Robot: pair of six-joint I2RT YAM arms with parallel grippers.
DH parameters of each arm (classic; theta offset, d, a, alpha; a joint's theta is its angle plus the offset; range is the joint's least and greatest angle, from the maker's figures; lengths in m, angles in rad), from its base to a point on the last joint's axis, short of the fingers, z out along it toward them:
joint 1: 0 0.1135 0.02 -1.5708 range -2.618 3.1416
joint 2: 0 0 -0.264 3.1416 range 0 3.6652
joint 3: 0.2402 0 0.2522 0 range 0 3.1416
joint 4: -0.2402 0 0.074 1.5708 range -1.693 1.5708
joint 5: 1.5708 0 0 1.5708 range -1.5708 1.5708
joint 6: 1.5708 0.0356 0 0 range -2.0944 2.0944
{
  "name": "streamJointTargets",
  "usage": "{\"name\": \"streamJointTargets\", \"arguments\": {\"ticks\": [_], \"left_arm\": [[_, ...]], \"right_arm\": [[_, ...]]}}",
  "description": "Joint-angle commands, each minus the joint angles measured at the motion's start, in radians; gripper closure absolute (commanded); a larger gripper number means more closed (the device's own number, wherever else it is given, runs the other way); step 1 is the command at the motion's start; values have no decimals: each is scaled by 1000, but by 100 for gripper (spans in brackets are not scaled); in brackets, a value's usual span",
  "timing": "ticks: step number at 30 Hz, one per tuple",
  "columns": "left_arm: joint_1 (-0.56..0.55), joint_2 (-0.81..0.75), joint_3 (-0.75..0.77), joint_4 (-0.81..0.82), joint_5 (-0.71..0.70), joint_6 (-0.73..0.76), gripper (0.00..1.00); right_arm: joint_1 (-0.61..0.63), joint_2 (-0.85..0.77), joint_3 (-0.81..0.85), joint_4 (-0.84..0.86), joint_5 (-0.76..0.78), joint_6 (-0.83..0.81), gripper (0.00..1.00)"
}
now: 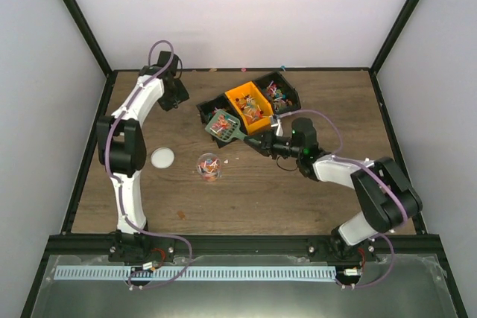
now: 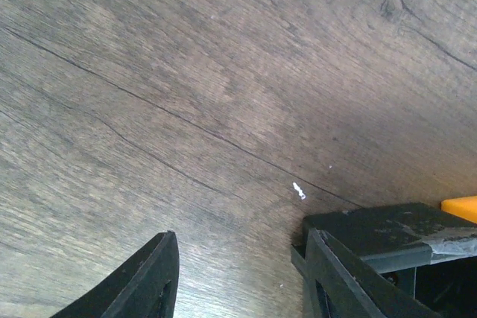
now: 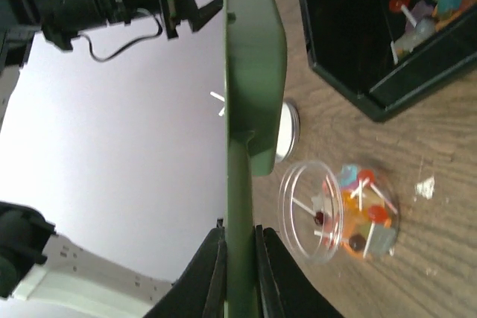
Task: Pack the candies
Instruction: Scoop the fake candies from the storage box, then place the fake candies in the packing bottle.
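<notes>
My right gripper empties the scoop into the jar [image 1: 208, 167] next, then swings to the right in the top view and down, and releases the scoop where the tabletop is bare.
My right gripper [image 1: 262, 144] is shut on the handle of the green scoop [image 1: 226, 128], which carries a load of mixed-colour candies [image 1: 220, 123] above the left black bin [image 1: 211, 112]. In the right wrist view the gripper [image 3: 240, 258] clamps the scoop [image 3: 250, 72] edge-on. The small clear jar [image 1: 208, 167] stands on the table below it, open, with some candies [image 3: 358, 214] inside. More candies fill the orange bin [image 1: 250, 106] and right black bin [image 1: 282, 93]. My left gripper [image 1: 173, 94] is open and empty over bare wood [image 2: 238, 273].
The jar's white lid [image 1: 162, 158] lies left of the jar and also shows in the right wrist view [image 3: 287, 132]. A black bin corner [image 2: 387, 229] and a bit of the orange bin [image 2: 460, 206] sit right of my left fingers. A small scrap [image 1: 180, 214] lies near the front.
</notes>
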Motion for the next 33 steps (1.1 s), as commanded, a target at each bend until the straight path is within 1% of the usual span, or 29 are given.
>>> {"name": "streamJointTargets", "arguments": {"ticks": [1,4,8,16,22,33], "left_arm": [[7,-36,-36,33,40,13,52],[8,-32,-27,42,49,9,53],[7,-28,-26,44,47,7,53],[7,-24,-33,40,47,4,54],[7,-25,-37,39,48,5,54],[7,-29,-50,47,53,5,53]], "right_arm": [[0,-87,-24,-115,-98,-135,99],[13,-126,-21,-203,-118,-202,99],[45,-178,17,-417,-62,-324,99],[138,-212,71,-637,73,-464,99],[165,-243,98,-736,162,-502,99],[215,-284,218,-960,296,-608,99]]}}
